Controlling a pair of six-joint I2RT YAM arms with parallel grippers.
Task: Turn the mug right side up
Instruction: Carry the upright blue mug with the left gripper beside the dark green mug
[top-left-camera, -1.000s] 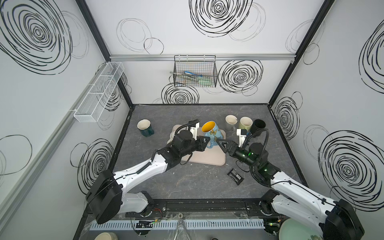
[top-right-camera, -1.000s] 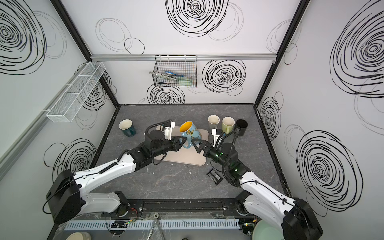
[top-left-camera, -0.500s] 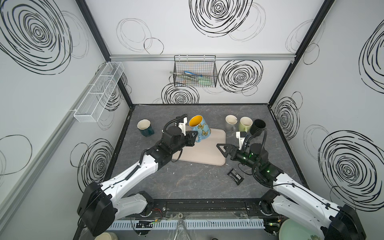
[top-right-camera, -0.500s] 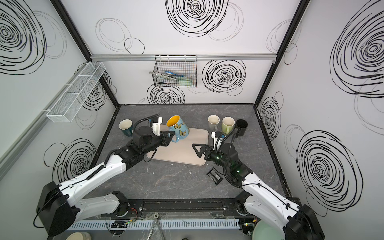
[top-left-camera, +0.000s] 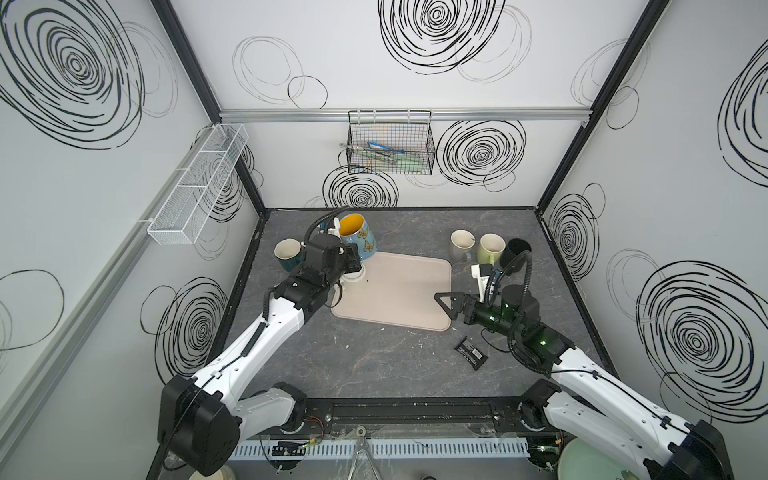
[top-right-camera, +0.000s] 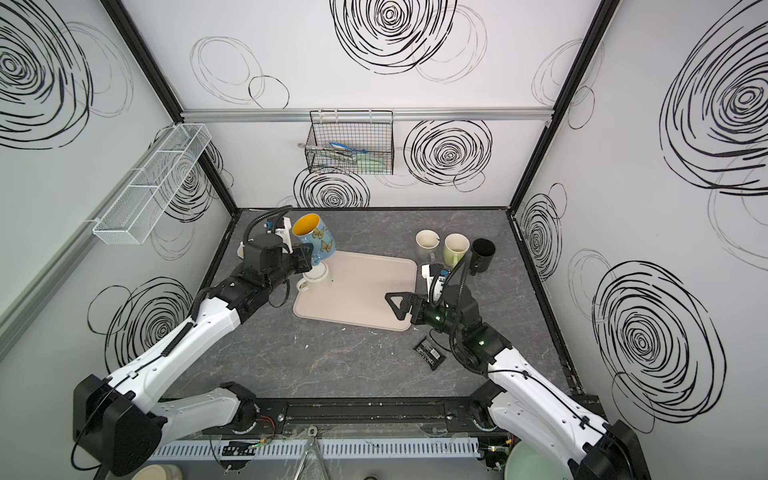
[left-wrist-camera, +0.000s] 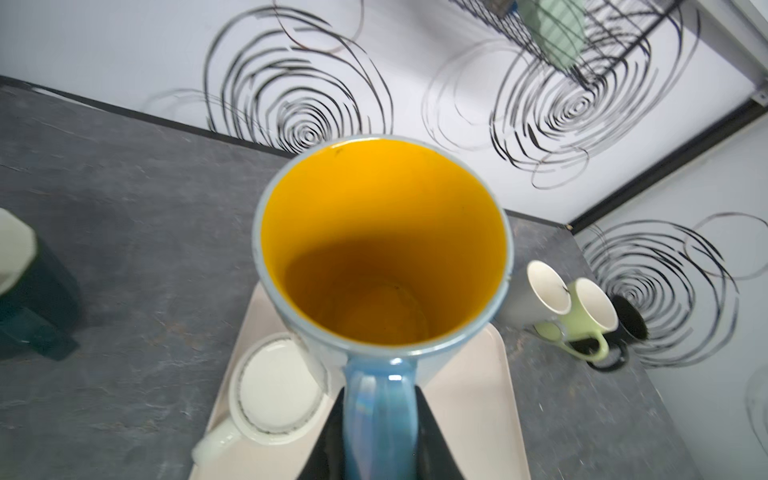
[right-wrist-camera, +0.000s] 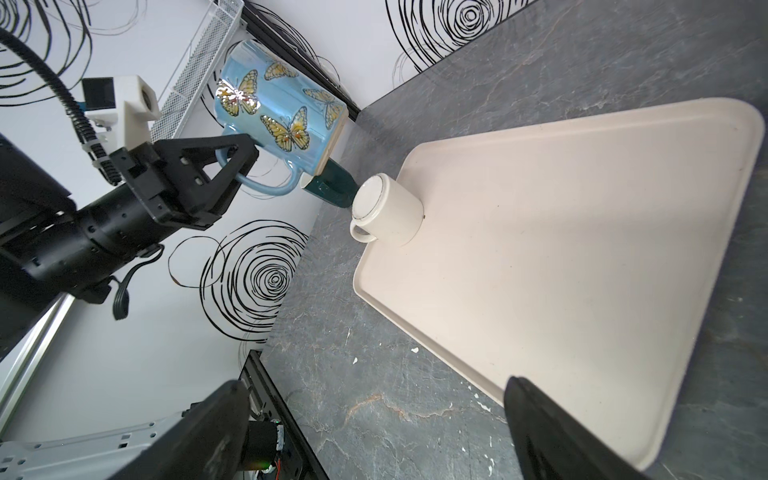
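Observation:
My left gripper moves toward the dark teal mug and down to release next, since the tabletop beside that mug is bare, while the tray (top-left-camera: 409, 291) still lies below my gripper.
The mug (top-left-camera: 360, 237) (top-right-camera: 316, 240) is light blue with butterflies and a yellow inside. It hangs tilted in the air over the tray's back left corner, mouth upward. My left gripper (top-left-camera: 352, 261) (right-wrist-camera: 241, 163) is shut on its handle (left-wrist-camera: 380, 411). A white mug (top-left-camera: 354, 276) (right-wrist-camera: 386, 212) stands upside down on the beige tray (top-left-camera: 409, 291), just below the held one. My right gripper (top-left-camera: 446, 305) (right-wrist-camera: 374, 399) is open with nothing in it, low over the tray's front right corner.
A dark teal mug (top-left-camera: 287, 254) stands left of the tray. Cream (top-left-camera: 461, 244), green (top-left-camera: 490, 248) and black (top-left-camera: 515, 251) mugs stand at the back right. A black packet (top-left-camera: 471, 352) lies in front of the tray. A wire basket (top-left-camera: 390, 145) hangs on the back wall.
My left gripper has carried the blue mug from over the tray's middle to its back left corner. My right gripper has pulled away from the mug toward the front right, still open.

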